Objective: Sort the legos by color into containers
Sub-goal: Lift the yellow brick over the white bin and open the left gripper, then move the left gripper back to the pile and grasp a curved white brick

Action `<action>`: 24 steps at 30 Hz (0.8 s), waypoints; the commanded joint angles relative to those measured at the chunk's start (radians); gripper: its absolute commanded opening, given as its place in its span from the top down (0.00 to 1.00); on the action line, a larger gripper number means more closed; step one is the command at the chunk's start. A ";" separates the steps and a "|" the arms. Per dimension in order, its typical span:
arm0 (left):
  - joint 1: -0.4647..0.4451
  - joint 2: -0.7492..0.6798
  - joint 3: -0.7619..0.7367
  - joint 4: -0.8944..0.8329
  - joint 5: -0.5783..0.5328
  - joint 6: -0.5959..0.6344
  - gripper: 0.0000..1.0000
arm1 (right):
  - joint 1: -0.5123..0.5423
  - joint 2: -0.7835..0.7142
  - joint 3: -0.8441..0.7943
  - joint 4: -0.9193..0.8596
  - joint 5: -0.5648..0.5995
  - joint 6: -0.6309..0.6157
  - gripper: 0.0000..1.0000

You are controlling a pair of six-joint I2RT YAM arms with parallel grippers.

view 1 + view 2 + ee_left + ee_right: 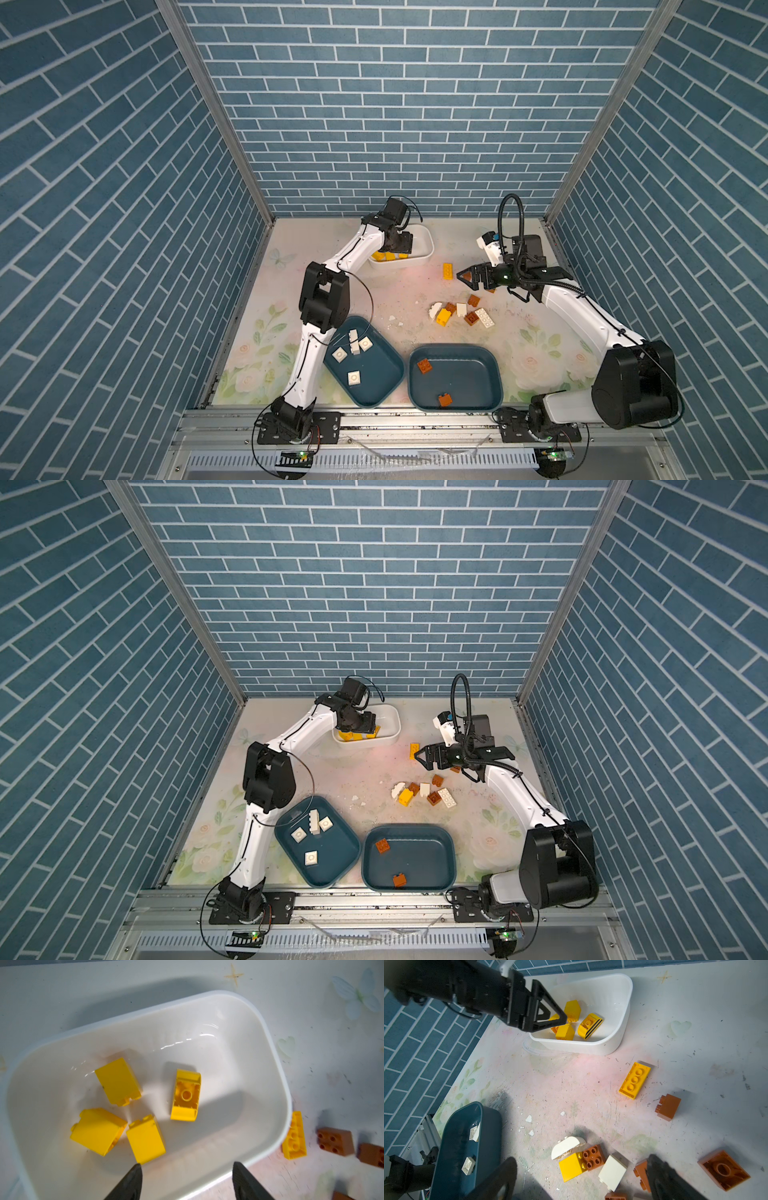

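Observation:
I will move my left gripper back from the white container and down onto the rounded white lego (434,309) next, because the lego is below the gripper and farther back.
My left gripper (186,1167) hangs open over the white container (278,1076), nothing between its fingers. Several yellow legos (118,1082) lie loose inside that tub. A long yellow lego (448,272) lies on the table just outside it. My right gripper (463,276) is open and empty, raised above the mat near a mixed heap of yellow, brown and white legos (461,311). In the right wrist view the heap's brown brick (592,1157) lies below the spread jaws. One teal container (374,386) holds several white legos, the other (461,374) two brown ones.
Small white crumbs (395,320) dot the floral mat between the tubs and the heap. A brown brick (668,1106) lies apart from the heap. Blue brick-pattern walls close in three sides; an aluminium rail (415,419) runs along the front.

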 commanded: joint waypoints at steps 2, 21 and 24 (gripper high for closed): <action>-0.070 -0.169 -0.155 -0.004 0.049 0.037 0.28 | 0.001 -0.018 -0.012 -0.023 0.027 -0.002 0.03; -0.312 -0.209 -0.444 0.068 0.081 0.073 0.40 | 0.001 -0.131 -0.177 0.000 0.079 0.024 0.03; -0.327 -0.174 -0.429 0.071 0.071 0.088 0.41 | 0.001 -0.157 -0.201 -0.008 0.087 0.026 0.03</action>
